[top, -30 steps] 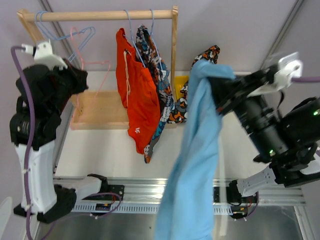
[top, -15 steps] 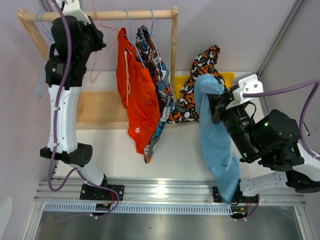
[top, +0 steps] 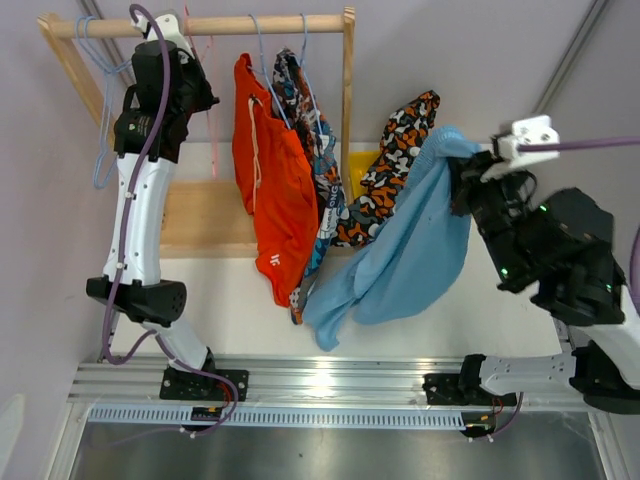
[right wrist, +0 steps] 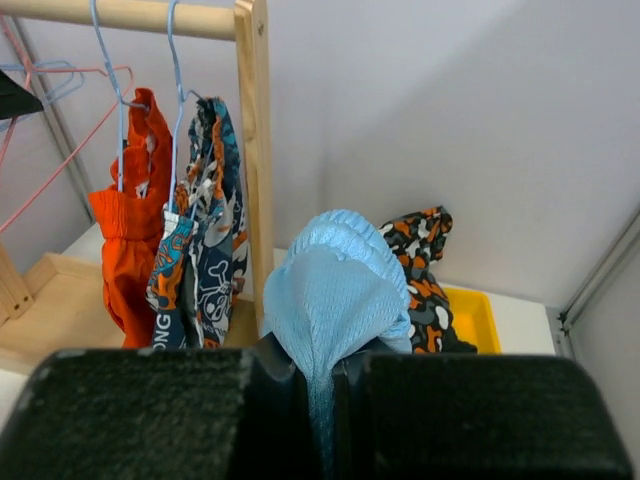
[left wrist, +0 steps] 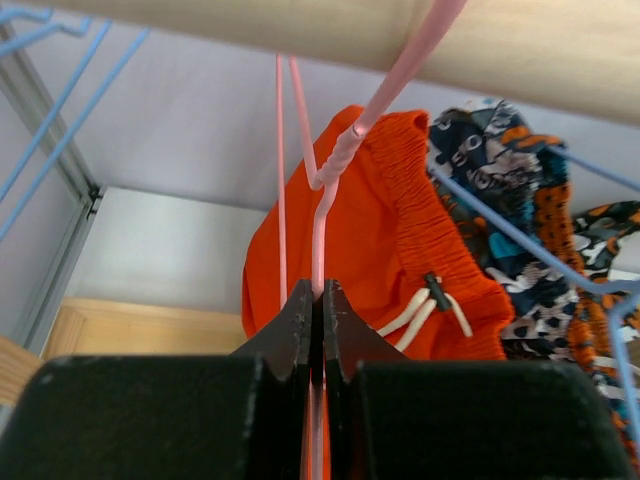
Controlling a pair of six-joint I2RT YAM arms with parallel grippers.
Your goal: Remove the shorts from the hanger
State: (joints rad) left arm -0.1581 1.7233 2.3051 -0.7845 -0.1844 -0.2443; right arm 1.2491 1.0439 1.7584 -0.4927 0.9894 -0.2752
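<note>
My right gripper is going to carry the light blue shorts' waistband outward over the yellow bin (top: 363, 172) (right wrist: 473, 318), then down beside the camouflage shorts, because shorts off the bar lie there.
My right gripper (right wrist: 320, 368) (top: 462, 172) is shut on the waistband of the light blue shorts (right wrist: 335, 285) (top: 405, 255), which hang down and to the left over the table. High at the rail, my left gripper (left wrist: 318, 297) (top: 196, 88) is shut on the wire of an empty pink hanger (left wrist: 322, 210) (top: 212, 60). Plain orange shorts (top: 275, 190) (left wrist: 375, 225) and blue-orange-white print shorts (top: 322, 170) (right wrist: 195, 265) hang from blue hangers on the wooden rail (top: 250, 27). Camouflage shorts (top: 398, 150) (right wrist: 425, 255) lie draped over the yellow bin (right wrist: 472, 320).
The rack's right post (top: 348, 90) stands between the hung shorts and the bin. Its wooden base (top: 200, 215) lies under the rail. Empty blue hangers (top: 105, 110) hang at the rail's left end. The grey wall is close behind the rack.
The right arm has lowered and swung back right, so the light blue shorts now trail leftwards over the table. The left gripper has shifted slightly right along the rail with the pink hanger.
</note>
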